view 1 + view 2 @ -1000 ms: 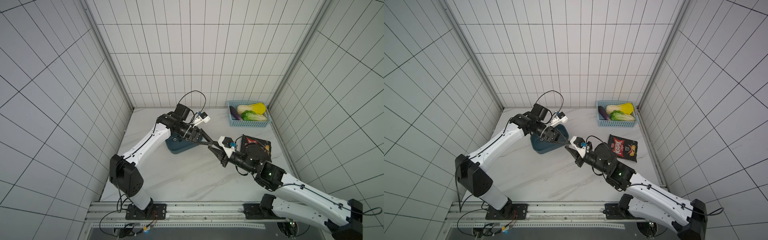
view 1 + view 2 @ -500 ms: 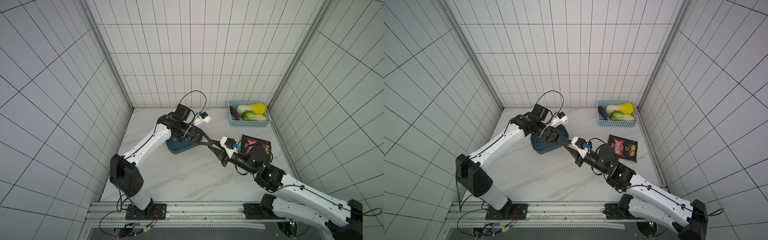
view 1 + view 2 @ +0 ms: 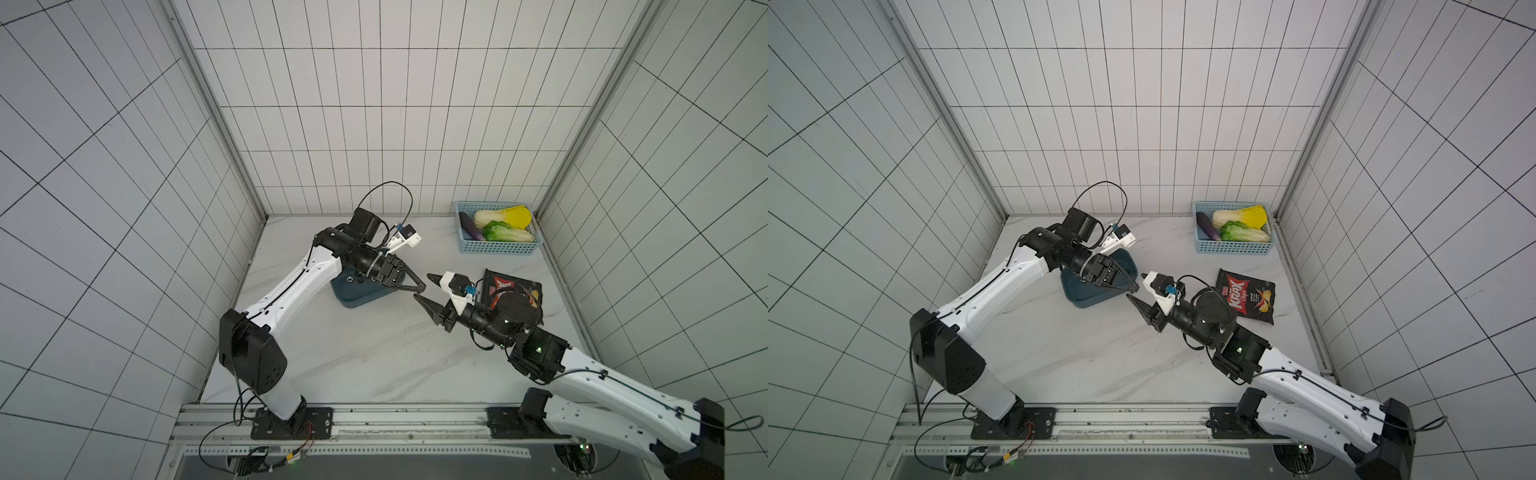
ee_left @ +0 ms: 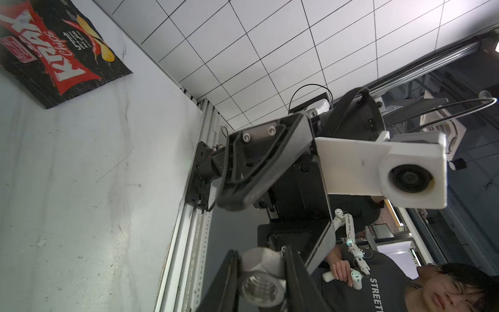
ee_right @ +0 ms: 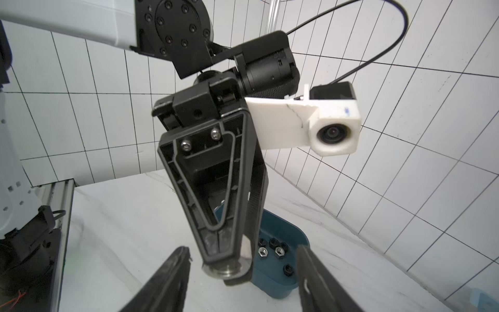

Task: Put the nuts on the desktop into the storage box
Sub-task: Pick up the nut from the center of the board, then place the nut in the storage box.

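Note:
The left gripper swings away from the right gripper next and tilts its fingers down. It then lowers and releases the nut inside the storage box [image 3: 357, 297] below, which already holds nuts.
A shiny silver nut [image 4: 263, 281] is clamped between the fingertips of my left gripper [image 4: 262, 270], which is shut on it. In both top views the left gripper [image 3: 419, 287] [image 3: 1133, 287] hangs just right of the dark teal storage box [image 3: 357, 297] [image 3: 1088, 297], above the white desktop [image 3: 353, 353]. My right gripper [image 3: 426, 288] [image 5: 243, 251] faces it, open, its fingers standing either side of the left tip and the nut [image 5: 226, 268] without touching. Several black and silver nuts [image 5: 275, 247] lie inside the storage box [image 5: 280, 281].
A light blue basket [image 3: 496, 249] with toy vegetables stands at the back right. A black chips bag [image 3: 1246, 295] lies flat beside the right arm. A metal rail [image 3: 374, 419] runs along the front edge.
The left gripper has shut on the silver nut that the right gripper held. The right gripper has then opened and let it go. Both arms have stayed nearly in place.

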Tool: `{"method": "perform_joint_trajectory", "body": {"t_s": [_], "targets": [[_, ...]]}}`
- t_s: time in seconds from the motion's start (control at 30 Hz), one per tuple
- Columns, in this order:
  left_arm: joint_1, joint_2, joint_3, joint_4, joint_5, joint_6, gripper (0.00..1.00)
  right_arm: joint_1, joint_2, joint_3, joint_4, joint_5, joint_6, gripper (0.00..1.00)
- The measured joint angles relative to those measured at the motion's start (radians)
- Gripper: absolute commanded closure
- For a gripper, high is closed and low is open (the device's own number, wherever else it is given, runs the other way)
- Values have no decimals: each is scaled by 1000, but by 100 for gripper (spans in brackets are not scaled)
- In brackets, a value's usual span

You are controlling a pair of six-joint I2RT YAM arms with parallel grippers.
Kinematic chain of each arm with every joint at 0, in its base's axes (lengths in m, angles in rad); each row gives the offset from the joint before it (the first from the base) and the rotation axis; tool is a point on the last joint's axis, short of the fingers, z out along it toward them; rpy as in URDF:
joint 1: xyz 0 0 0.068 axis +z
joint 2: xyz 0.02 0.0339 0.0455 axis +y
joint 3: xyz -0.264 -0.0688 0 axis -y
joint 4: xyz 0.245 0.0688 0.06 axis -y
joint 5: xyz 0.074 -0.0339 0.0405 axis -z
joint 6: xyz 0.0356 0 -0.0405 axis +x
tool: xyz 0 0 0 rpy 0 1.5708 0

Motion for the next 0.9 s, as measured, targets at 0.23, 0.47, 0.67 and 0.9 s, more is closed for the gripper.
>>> {"method": "perform_joint_trajectory", "body": {"t_s": [0.23,0.47,0.67,0.9], "targets": [[83,0,34,-18,-185,37,83,0,-5,0,-87,45,-12,1],[101,21,39,28,-520,45,81,0,-2,0,-187,130,-10,1],[95,182,90,102,-816,53,82,0,38,0,-249,227,19,1],[71,412,155,156,-1034,83,84,0,87,0,-293,293,85,1]]}}
